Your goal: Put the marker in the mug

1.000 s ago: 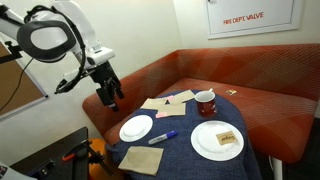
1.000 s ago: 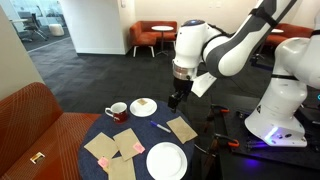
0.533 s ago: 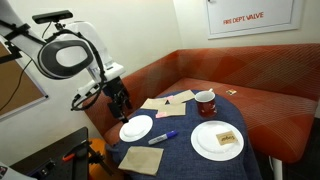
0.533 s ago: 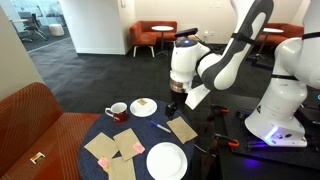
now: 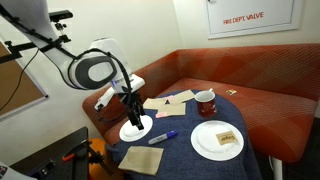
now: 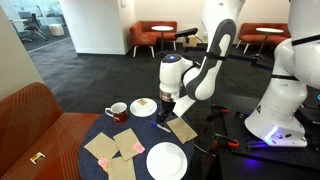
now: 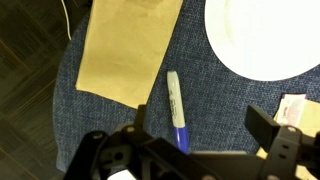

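The marker is farther out and lower than my gripper, so my gripper needs to go outward and down to it next, onto the marker's body near its blue end [image 5: 165,135] [image 7: 178,117].
The marker [image 7: 176,108], white barrel with a blue end, lies flat on the blue cloth table between a tan napkin and a white plate. It also shows in both exterior views [image 5: 165,136] [image 6: 163,126]. My gripper [image 7: 205,130] is open and empty, hovering over the marker, which lies between the fingers nearer the left finger [image 7: 143,118]. In both exterior views the gripper [image 5: 136,118] [image 6: 166,111] hangs low over the table. The dark red mug [image 5: 205,102] [image 6: 117,111] stands upright, well away from the gripper.
A tan napkin [image 7: 125,50] lies beside the marker and an empty white plate [image 7: 265,35] on its other side. A plate with food [image 5: 217,140] sits near the mug. Several napkins and pink papers [image 6: 115,150] lie on the table. A red sofa [image 5: 250,75] curves behind.
The arm has come down over the table; the gripper now hangs low over the marker. Nothing on the table has moved.
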Controlling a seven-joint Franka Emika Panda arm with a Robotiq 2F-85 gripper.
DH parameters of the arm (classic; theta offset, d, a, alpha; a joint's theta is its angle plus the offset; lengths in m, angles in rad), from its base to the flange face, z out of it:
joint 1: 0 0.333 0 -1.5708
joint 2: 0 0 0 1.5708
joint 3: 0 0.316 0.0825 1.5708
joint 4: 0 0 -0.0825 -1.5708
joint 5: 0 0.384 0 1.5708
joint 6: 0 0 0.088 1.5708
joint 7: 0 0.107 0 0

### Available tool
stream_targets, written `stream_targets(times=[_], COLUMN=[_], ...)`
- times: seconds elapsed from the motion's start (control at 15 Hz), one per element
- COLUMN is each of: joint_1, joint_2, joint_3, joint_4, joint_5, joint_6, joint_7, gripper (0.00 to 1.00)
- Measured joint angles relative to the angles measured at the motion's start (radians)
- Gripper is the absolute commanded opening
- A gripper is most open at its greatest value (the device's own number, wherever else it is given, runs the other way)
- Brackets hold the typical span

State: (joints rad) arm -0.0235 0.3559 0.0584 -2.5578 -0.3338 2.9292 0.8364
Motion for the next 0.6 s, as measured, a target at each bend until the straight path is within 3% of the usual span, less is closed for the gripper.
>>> stream_targets(times=[0.27,0.6], joint_1=[0.094,0.143], joint_2=[0.094,0.176], joint_3=[-0.088,-0.125], joint_4=[0.083,0.163], joint_5=[0.131,0.24], joint_6=[0.006,0.006], joint_7=[-0.133,-0.263], gripper=[1.0,1.0])
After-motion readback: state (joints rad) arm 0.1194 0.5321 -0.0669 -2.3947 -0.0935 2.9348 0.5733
